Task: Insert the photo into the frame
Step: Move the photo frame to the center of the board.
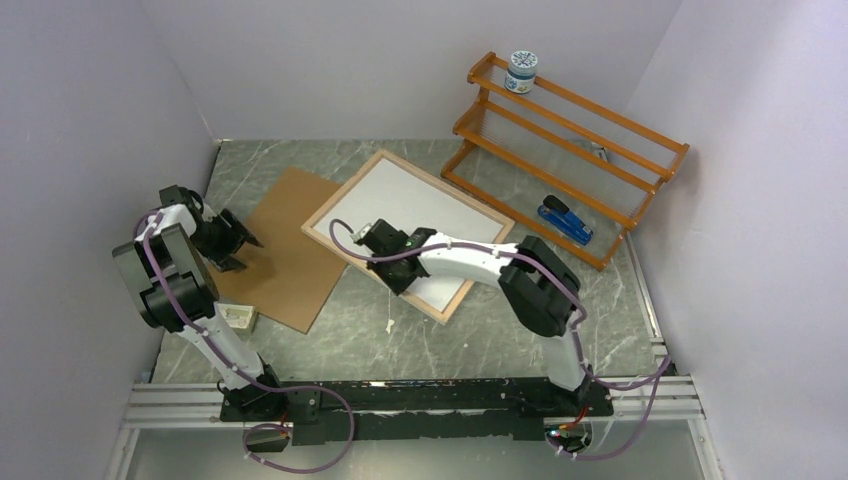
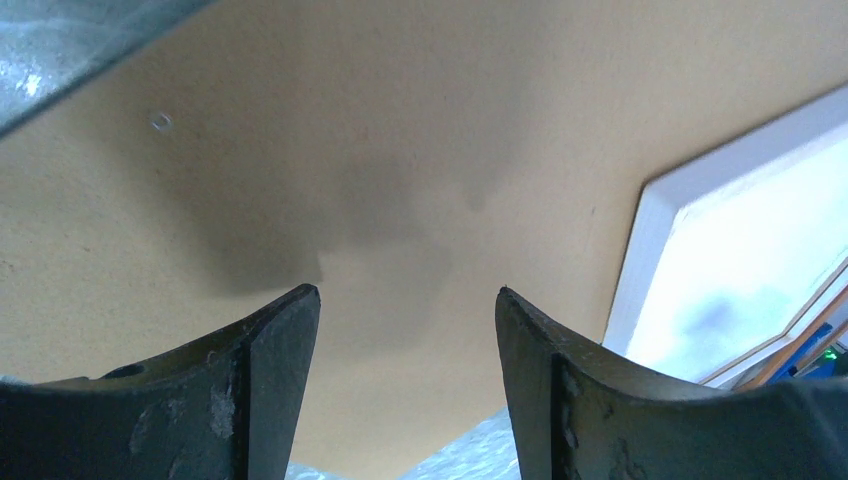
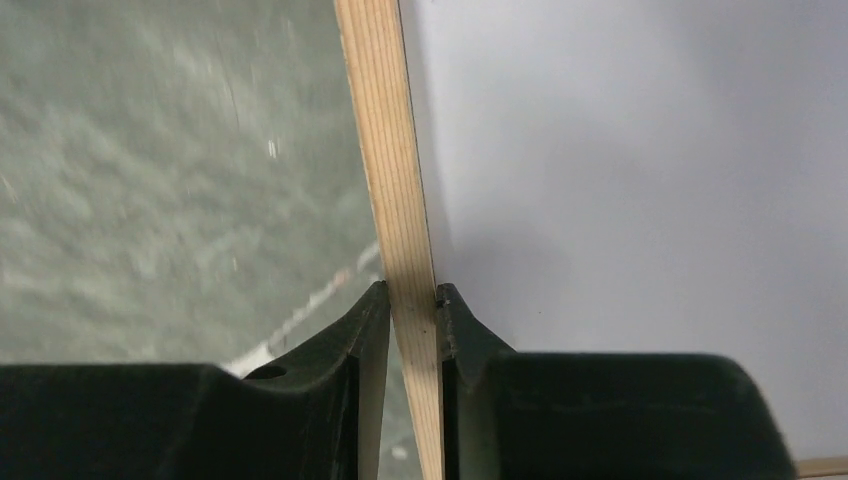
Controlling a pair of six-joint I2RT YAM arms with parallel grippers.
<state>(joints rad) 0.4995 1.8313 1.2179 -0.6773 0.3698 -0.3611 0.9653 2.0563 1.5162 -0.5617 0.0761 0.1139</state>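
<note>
My right gripper, holding the frame's near rim (image 1: pixel 397 290) (image 3: pixel 412 303), draws the frame back and toward the right in the top view next, then opens.
The frame (image 1: pixel 343 190) lies back up in the middle of the table, its light wood rim around a plain white sheet (image 1: pixel 400 205). That sheet looks like the photo's white back; no printed side shows. My right gripper (image 1: pixel 392 282) is shut on the frame's near rim. In the right wrist view the wood rim (image 3: pixel 395 150) runs between the closed jaws of that gripper (image 3: pixel 412 295), with the white sheet (image 3: pixel 620 180) to the right. My left gripper (image 1: pixel 243 253) is open and empty over the brown backing panel (image 1: pixel 290 245). In the left wrist view it (image 2: pixel 408 295) hangs above the panel (image 2: pixel 400 150).
An orange wooden rack (image 1: pixel 570 130) stands at the back right with a small jar (image 1: pixel 521 71) on top. A blue stapler (image 1: pixel 566 220) lies under the rack. A small white object (image 1: pixel 238 317) sits by the left arm. Walls close in left, back and right.
</note>
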